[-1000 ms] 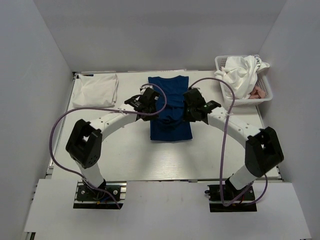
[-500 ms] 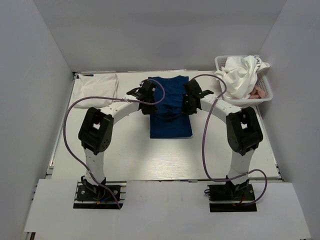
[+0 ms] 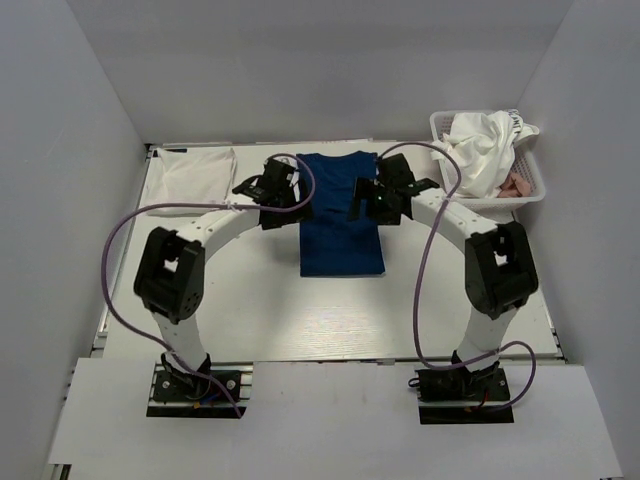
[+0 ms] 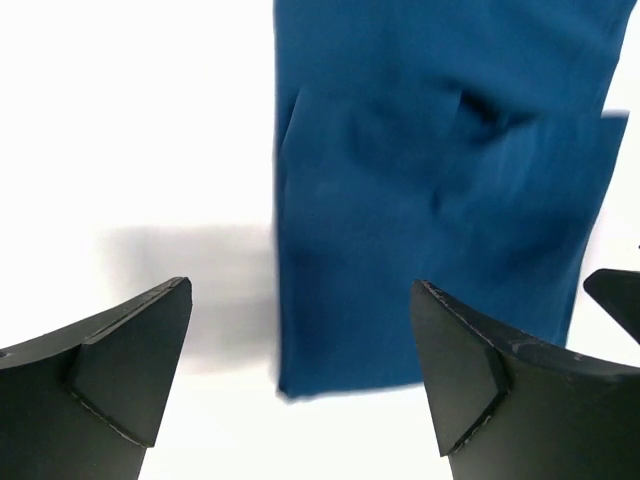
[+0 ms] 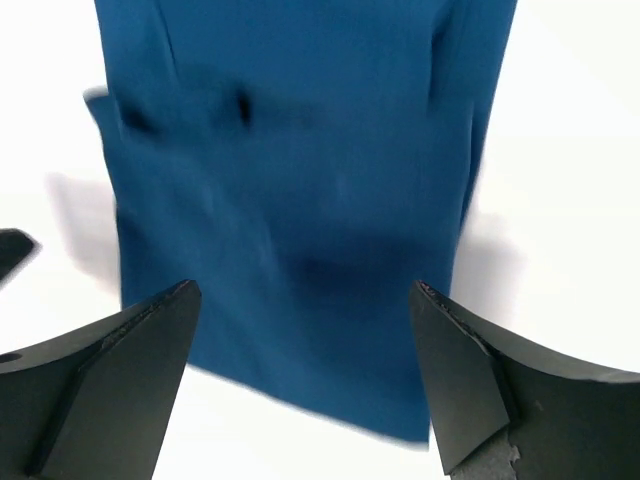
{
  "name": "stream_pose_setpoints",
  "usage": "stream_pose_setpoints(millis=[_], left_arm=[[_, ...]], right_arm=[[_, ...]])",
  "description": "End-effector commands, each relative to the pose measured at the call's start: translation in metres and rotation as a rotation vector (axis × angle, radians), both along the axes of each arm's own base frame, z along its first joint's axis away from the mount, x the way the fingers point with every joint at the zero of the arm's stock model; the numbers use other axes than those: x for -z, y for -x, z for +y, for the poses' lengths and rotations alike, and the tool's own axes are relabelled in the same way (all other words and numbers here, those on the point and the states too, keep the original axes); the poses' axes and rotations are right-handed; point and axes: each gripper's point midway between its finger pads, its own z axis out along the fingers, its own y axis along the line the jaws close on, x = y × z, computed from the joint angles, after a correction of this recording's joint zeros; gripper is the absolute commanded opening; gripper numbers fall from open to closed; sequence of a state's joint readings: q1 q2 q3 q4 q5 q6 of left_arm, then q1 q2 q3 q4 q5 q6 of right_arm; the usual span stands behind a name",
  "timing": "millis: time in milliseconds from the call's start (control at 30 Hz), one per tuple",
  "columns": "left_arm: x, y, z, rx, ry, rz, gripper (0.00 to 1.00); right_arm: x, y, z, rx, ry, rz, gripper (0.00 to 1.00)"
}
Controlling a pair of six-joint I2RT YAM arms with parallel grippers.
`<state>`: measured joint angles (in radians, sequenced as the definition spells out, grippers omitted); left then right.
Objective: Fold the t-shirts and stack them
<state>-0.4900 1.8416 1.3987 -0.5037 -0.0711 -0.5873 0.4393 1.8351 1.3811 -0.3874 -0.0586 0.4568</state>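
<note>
The navy t-shirt's corner lies below and back from my left gripper. My left gripper will move back and down onto the navy t-shirt's near corner (image 3: pixel 303 273) (image 4: pixel 287 388) on the white t-shirt's side.
A navy blue t-shirt (image 3: pixel 342 225) lies flat in the middle of the table, folded into a long narrow strip. My left gripper (image 3: pixel 283 192) hovers at its far left edge and my right gripper (image 3: pixel 372 198) at its far right edge. Both are open and hold nothing. In the left wrist view the navy shirt (image 4: pixel 430 200) fills the upper right beyond the open left gripper (image 4: pixel 300 300). The right wrist view has the shirt (image 5: pixel 300 180) spread between and beyond the open right gripper (image 5: pixel 305 295). A folded white t-shirt (image 3: pixel 190 178) rests at the back left.
A white mesh basket (image 3: pixel 500 203) stands at the back right corner, with crumpled white t-shirts (image 3: pixel 485 145) heaped in it and a bit of pink cloth (image 3: pixel 518 184) showing. Grey walls close in the table on three sides.
Both grippers were shut on a fold of the navy shirt and carried it toward the far end. They have opened, let it go and drawn apart; the shirt now lies flat.
</note>
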Motion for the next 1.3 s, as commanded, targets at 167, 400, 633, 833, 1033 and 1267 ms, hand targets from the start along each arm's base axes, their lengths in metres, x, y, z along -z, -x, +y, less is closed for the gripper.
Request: stream_pose_setpoints(millis=[167, 400, 633, 833, 1033, 1267], left_arm=[[0.004, 0.068, -0.004, 0.145, 0.086, 0.044, 1.0], [0.048, 0.094, -0.014, 0.188, 0.171, 0.134, 0.72], [0.072, 0.099, -0.021, 0.214, 0.191, 0.188, 0.57], [0.084, 0.118, -0.027, 0.256, 0.212, 0.235, 0.17], [0.078, 0.141, -0.023, 0.282, 0.225, 0.269, 0.0], [0.015, 0.174, -0.026, 0.365, 0.296, 0.18, 0.0]], right_arm=[[0.026, 0.078, -0.035, -0.017, 0.023, 0.073, 0.9], [0.053, 0.105, -0.04, 0.037, -0.045, 0.151, 0.9], [0.068, 0.114, -0.038, 0.038, -0.089, 0.204, 0.78], [0.072, 0.118, -0.031, 0.018, -0.135, 0.224, 0.3], [0.067, 0.13, -0.033, -0.009, -0.134, 0.223, 0.0], [0.021, 0.174, -0.044, -0.079, -0.163, 0.177, 0.0]])
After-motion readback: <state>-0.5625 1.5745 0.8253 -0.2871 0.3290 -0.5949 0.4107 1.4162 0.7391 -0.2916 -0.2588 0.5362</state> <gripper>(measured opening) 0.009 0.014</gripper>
